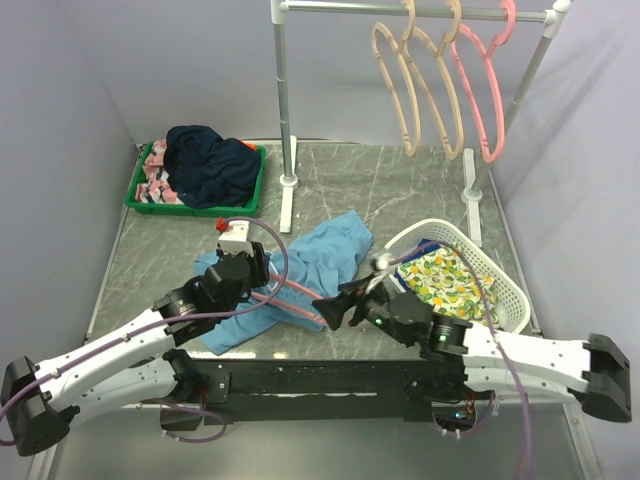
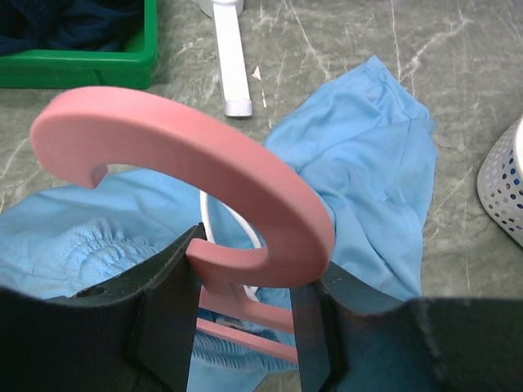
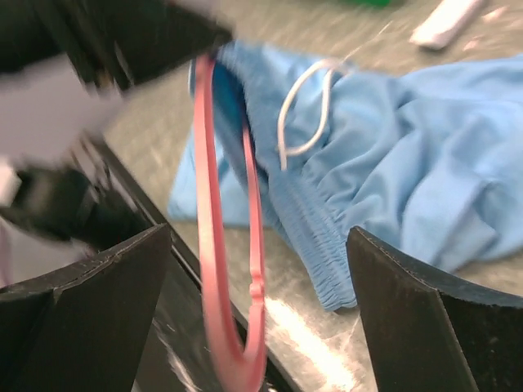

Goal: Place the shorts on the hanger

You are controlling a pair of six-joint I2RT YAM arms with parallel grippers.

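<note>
The gathered end of the waistband lies uncovered beside the hanger. My right gripper should next move clear of the lower end of the hanger and down onto that end of the waistband.
The light blue shorts [image 1: 320, 255] lie crumpled on the table's middle, white drawstring showing [image 3: 304, 114]. My left gripper [image 1: 250, 272] is shut on the neck of the pink hanger [image 2: 188, 155], whose hook curls up over the fingers [image 2: 163, 318] in the left wrist view. The hanger's loop [image 3: 214, 269] reaches right over the shorts' waistband [image 3: 306, 220], and its lower end hangs between my right gripper's wide-open fingers. The right gripper [image 1: 335, 303] is open and holds nothing, close to the shorts' near edge. The shorts also show in the left wrist view [image 2: 368, 171].
A clothes rack [image 1: 285, 100] at the back carries tan hangers [image 1: 405, 90] and another pink one [image 1: 480, 90]. A green tray [image 1: 135, 195] with a navy garment [image 1: 210, 165] is back left. A white basket [image 1: 500, 275] with lemon-print cloth [image 1: 445, 275] is at the right.
</note>
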